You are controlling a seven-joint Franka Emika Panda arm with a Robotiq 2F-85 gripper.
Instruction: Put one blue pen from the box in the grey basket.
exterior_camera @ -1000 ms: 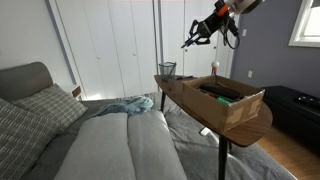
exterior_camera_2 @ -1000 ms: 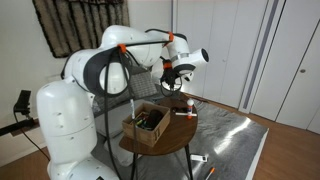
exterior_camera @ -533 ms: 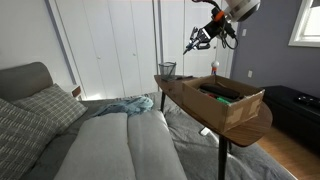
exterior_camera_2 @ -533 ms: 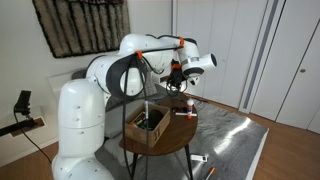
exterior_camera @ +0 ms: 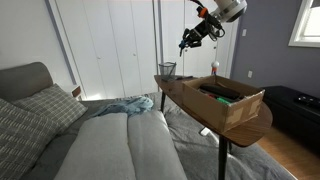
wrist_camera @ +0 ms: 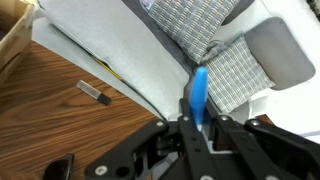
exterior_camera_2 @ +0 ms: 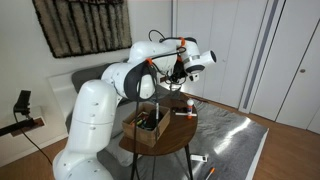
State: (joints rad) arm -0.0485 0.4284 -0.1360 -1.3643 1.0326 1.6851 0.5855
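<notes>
The light-blue pen is still hanging to the side of the basket's opening, so my gripper will next move outward over the mesh basket (exterior_camera: 167, 68) at the table's far edge.
My gripper (wrist_camera: 197, 122) is shut on the light-blue pen (wrist_camera: 199, 92), which sticks out between the fingers. In both exterior views the gripper (exterior_camera: 187, 40) (exterior_camera_2: 179, 78) hangs high above the round wooden table (exterior_camera: 190, 100). The small dark grey mesh basket (exterior_camera: 167, 69) stands at the table's far edge, below and a little to the side of the gripper. The large brown cardboard box (exterior_camera: 231, 103) (exterior_camera_2: 150, 126) sits on the table with dark items inside. The basket does not show in the wrist view.
A small white-and-orange bottle (exterior_camera: 214, 69) stands on the table behind the box. A small dark flat object (wrist_camera: 95, 93) lies on the wood. A grey sofa with checked cushions (exterior_camera: 45, 105) stands beside the table, and white closet doors are behind it.
The gripper, holding the pen, has swung away from above the box toward the basket side of the table and come down slightly.
</notes>
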